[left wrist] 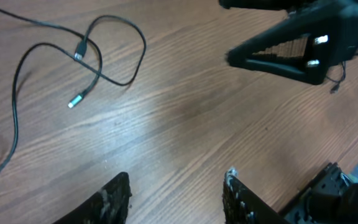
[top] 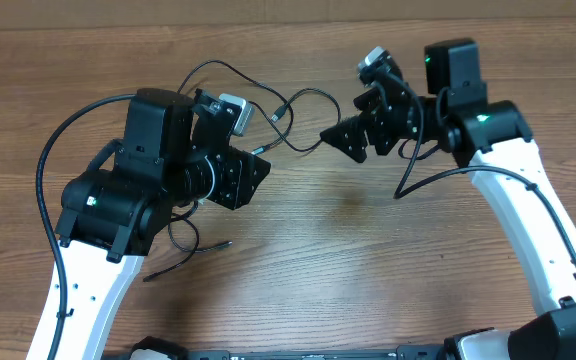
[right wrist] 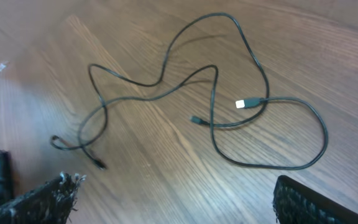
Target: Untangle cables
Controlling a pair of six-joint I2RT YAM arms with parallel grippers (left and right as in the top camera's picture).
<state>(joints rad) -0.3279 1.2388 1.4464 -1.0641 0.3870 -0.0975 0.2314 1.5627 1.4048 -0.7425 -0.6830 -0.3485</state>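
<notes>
That upper piece of cable (top: 283, 137) (right wrist: 212, 124) crosses over the cable beside the small dark plug, so my right gripper needs to move down and to the left in the overhead view first to get onto it.
Thin black cables (top: 278, 114) lie tangled on the wooden table between the two arms. More loops (top: 182, 240) show under the left arm. In the right wrist view the cables (right wrist: 214, 99) cross one another, with a white-tipped plug (right wrist: 243, 104) and a small dark plug (right wrist: 196, 119). In the left wrist view a cable loop (left wrist: 118, 50) lies at the upper left with two plugs. My left gripper (top: 253, 170) (left wrist: 176, 190) is open and empty above bare wood. My right gripper (top: 346, 137) (right wrist: 176, 196) is open and empty, just short of the cables.
The wooden table (top: 348, 250) runs under everything. Thick black robot cables (top: 53, 150) (top: 438, 175) arc off the left arm and hang beside the right arm. The right gripper shows in the left wrist view (left wrist: 291, 56), raised above the table.
</notes>
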